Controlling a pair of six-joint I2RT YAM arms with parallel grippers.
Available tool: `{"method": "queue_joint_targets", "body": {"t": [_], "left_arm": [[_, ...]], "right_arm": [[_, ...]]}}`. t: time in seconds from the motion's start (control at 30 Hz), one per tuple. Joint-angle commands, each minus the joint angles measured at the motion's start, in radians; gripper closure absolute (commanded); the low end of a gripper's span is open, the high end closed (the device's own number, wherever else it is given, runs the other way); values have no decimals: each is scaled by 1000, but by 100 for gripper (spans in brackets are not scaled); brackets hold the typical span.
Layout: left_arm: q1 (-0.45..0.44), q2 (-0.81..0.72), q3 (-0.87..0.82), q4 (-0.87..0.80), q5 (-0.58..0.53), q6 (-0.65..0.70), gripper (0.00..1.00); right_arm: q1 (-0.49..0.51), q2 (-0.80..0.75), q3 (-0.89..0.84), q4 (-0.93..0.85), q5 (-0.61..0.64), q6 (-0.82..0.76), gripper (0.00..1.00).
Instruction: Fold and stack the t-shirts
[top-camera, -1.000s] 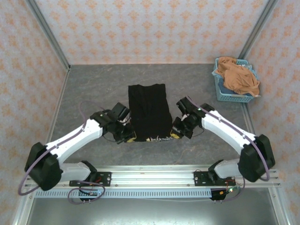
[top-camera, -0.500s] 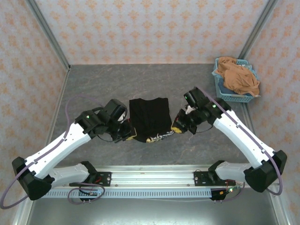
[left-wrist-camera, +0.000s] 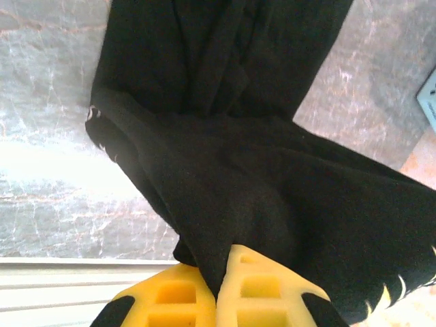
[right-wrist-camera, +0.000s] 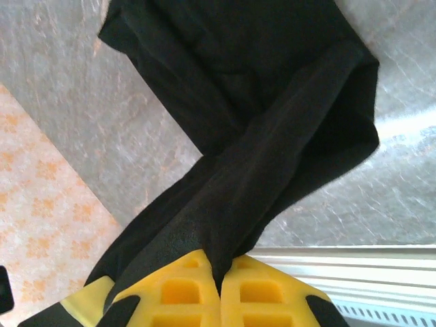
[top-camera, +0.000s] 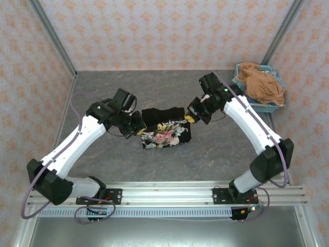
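Note:
The black t-shirt's far edge (top-camera: 146, 110) is outward of and below my left gripper, so next my left gripper will move outward and down to let go of the corner there.
The black t-shirt (top-camera: 165, 128) lies mid-table, its near part lifted and turned over toward the back so the pink-rose print (top-camera: 165, 135) faces up. My left gripper (top-camera: 139, 131) is shut on the shirt's left corner. My right gripper (top-camera: 189, 118) is shut on the right corner. Black cloth (left-wrist-camera: 225, 170) runs out from between the left yellow fingers (left-wrist-camera: 266, 293) in the left wrist view. Black cloth (right-wrist-camera: 272, 136) is likewise pinched between the right yellow fingers (right-wrist-camera: 177, 293). The orange-tan t-shirt (top-camera: 262, 85) is bunched in the basket.
A light-blue lattice basket (top-camera: 245, 104) stands at the table's back right corner against the wall. Patterned walls close in the grey table (top-camera: 103, 92) on three sides. A metal rail (top-camera: 164, 195) runs along the near edge.
Both grippers have carried the shirt's near edge up and toward the back. The fold has turned over, so the rose print now faces up.

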State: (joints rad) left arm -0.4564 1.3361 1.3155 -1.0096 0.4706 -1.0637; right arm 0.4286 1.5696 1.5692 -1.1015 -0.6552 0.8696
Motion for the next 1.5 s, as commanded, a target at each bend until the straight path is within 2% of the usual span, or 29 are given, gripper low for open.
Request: {"method": "queue_joint_targets", "body": {"t": [0.0, 0.13, 0.23, 0.3, 0.33, 0.4, 0.43, 0.47, 0.53, 0.6, 0.7, 0.8, 0.9, 1.0, 1.07, 1.17, 1.27, 1.4, 1.47], "left_arm": [[47, 82, 65, -4, -2, 36, 100], [111, 230, 132, 5, -8, 74, 100], [154, 362, 188, 76, -11, 96, 100], [182, 469, 259, 114, -26, 123, 92], [198, 529, 305, 127, -25, 138, 88], [225, 645, 400, 108, -34, 152, 78], [236, 681, 450, 84, -53, 160, 68], [241, 694, 493, 68, -76, 167, 55], [240, 659, 523, 76, -107, 176, 37], [235, 583, 488, 101, -130, 173, 32], [217, 420, 347, 99, -132, 128, 33], [159, 241, 90, 198, -90, 2, 36], [47, 105, -156, 387, -50, -198, 42], [-88, 43, -306, 581, -86, -371, 43], [-167, 38, -371, 685, -145, -464, 41], [-259, 79, -437, 852, -203, -593, 37], [-333, 147, -480, 1000, -239, -716, 33], [-393, 224, -480, 1058, -301, -816, 23], [-414, 259, -474, 1077, -341, -855, 21]], "right_arm": [[-26, 93, 89, -27, -2, 15, 100], [-54, 237, 184, 17, 18, 12, 100], [-69, 377, 285, 44, 39, 18, 100], [-75, 473, 358, 59, 62, 19, 100], [-79, 528, 404, 74, 68, 16, 94], [-87, 620, 502, 100, 78, 0, 72], [-90, 661, 564, 98, 88, -20, 59], [-94, 702, 639, 60, 123, -41, 51], [-98, 755, 784, -52, 197, -84, 40], [-95, 750, 846, -119, 248, -124, 33], [-78, 599, 680, -69, 323, -169, 33], [-67, 369, 341, 96, 330, -167, 35], [-60, 136, -20, 299, 280, -126, 46], [-53, -75, -341, 553, 184, -72, 46], [-50, -207, -540, 717, 130, -18, 42], [-48, -329, -706, 819, 95, 44, 38], [-49, -382, -771, 802, 99, 60, 38], [-53, -445, -809, 780, 105, 64, 38], [-55, -455, -816, 764, 100, 63, 38]]}}
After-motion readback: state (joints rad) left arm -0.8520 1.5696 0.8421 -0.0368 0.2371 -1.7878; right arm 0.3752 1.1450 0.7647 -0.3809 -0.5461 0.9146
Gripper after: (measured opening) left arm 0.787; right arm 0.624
